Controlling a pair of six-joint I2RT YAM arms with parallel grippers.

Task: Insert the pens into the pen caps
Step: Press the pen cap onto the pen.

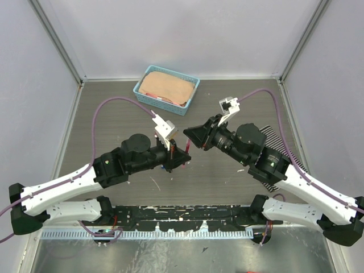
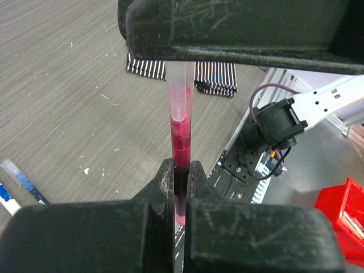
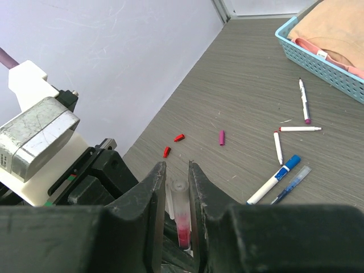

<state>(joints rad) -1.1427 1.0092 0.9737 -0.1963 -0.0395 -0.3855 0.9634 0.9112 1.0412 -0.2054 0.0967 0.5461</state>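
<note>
The left gripper turns downward next, lowers to the tabletop beside the blue pens and releases the pen, since the translucent tube already caps the magenta pen.
A magenta pen is held in the air between both grippers. My left gripper is shut on its dark magenta end. The pen's translucent tube end sits between the fingers of my right gripper, which close on it. In the top view the left gripper and the right gripper meet tip to tip above the table's middle. Two red caps and a magenta cap lie loose on the table. Several pens lie near them: three white ones and two blue ones.
A blue basket with peach cloth stands at the back centre. A striped cloth lies under the right arm. A red bin sits beyond the table's near edge. Grey walls close in the left, back and right sides.
</note>
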